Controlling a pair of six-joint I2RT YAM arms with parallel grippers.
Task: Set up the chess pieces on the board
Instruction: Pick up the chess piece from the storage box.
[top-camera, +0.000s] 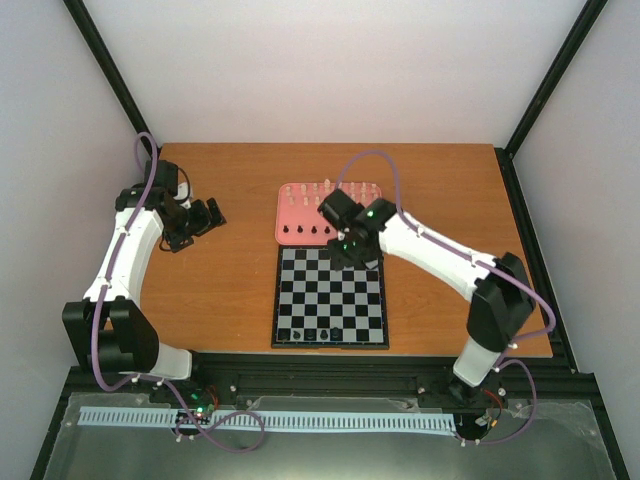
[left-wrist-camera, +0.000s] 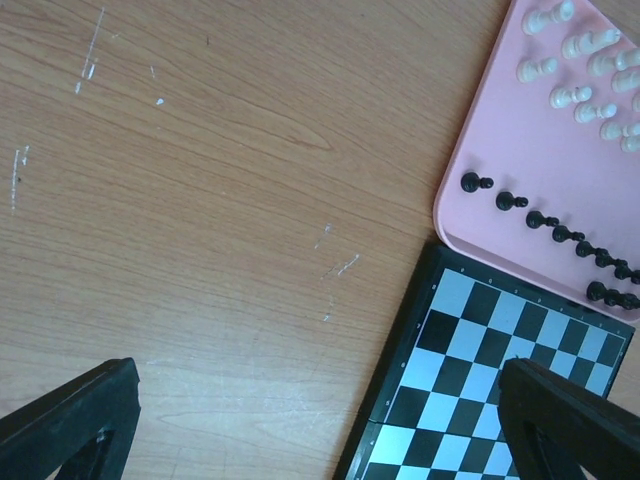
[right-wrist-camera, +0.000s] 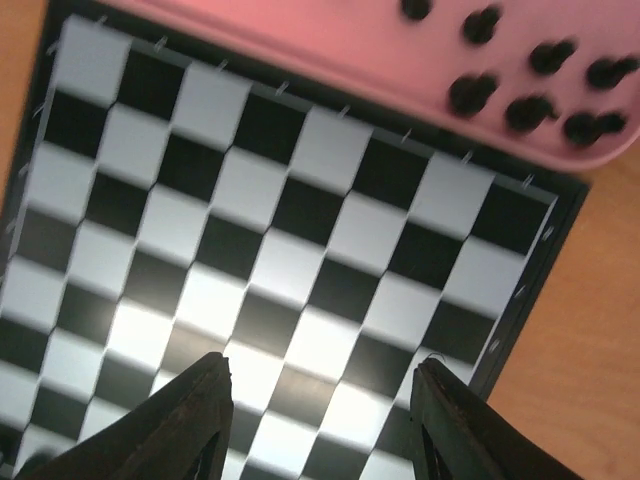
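The right gripper moves outward and down next onto the innermost black piece (right-wrist-camera: 470, 94) along the tray's near edge, which stands outward of and below the gripper.
The board (top-camera: 330, 300) lies in the middle of the table, and a few black chess pieces (top-camera: 312, 332) stand on its near row. Behind it, the pink tray (top-camera: 298, 212) holds black pieces (top-camera: 300, 231) along its near side and cream-white pieces (top-camera: 310, 190) along its far side. My right gripper (top-camera: 352, 250) hovers open over the board's far right part, nothing between its fingers (right-wrist-camera: 195, 420); squares of the board (right-wrist-camera: 250, 210) show below it, with black pieces (right-wrist-camera: 525, 110) just beyond. My left gripper (top-camera: 212, 215) hangs open and empty over bare wood, left of the tray.
In the left wrist view, the board's far-left corner (left-wrist-camera: 440, 330) and the tray (left-wrist-camera: 500, 140) lie to the right of bare wooden tabletop (left-wrist-camera: 200, 200). Black frame posts rise at the table's back corners. The arm bases sit at the near edge.
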